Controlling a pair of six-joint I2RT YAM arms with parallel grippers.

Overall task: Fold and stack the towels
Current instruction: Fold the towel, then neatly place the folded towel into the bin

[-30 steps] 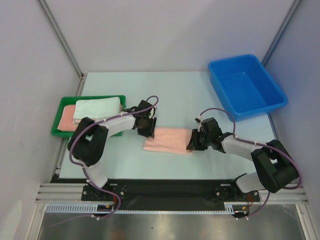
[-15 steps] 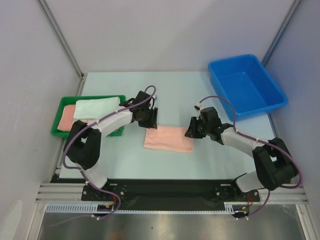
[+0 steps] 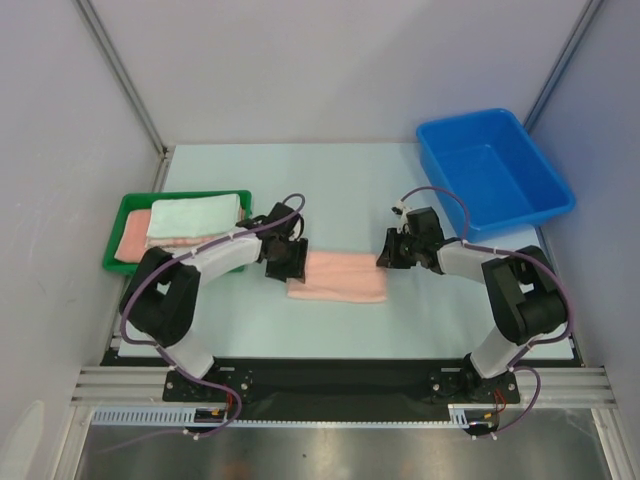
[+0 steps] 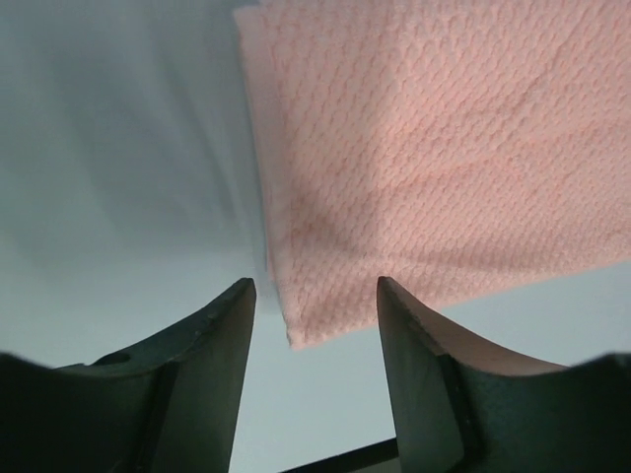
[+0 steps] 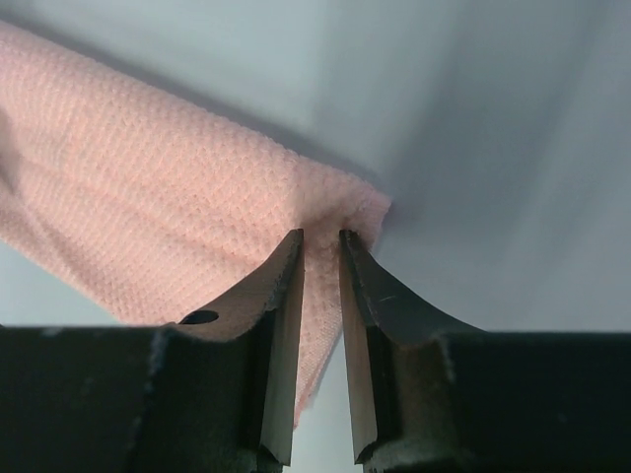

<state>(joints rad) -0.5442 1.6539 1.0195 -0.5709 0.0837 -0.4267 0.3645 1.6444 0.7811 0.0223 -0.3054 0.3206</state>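
Only the tip of the towel's near corner [image 3: 291, 294] [image 4: 303, 327] lies between my fingers, so my left gripper shifts outward along the towel's end edge and down next.
A salmon-pink towel [image 3: 337, 277] lies folded on the table between the two arms. My left gripper [image 3: 286, 262] is at its left end, open; in the left wrist view the left gripper [image 4: 315, 286] has a corner of the pink towel [image 4: 434, 148] lying loose between its fingers, touching neither. My right gripper [image 3: 389, 253] sits at the towel's far right corner. In the right wrist view the right gripper [image 5: 320, 236] is shut on that corner of the pink towel [image 5: 168, 187]. A pale white towel [image 3: 195, 214] lies folded on top of another pink towel [image 3: 130, 240].
The green tray [image 3: 112, 262] holding the two stacked towels stands at the left edge of the table. A blue bin [image 3: 470, 118] stands at the back right. Grey walls close in on both sides.
The left jaws have opened wider and the left gripper moved back to the towel's left end. The right gripper moved from the towel's near right side to its far right corner.
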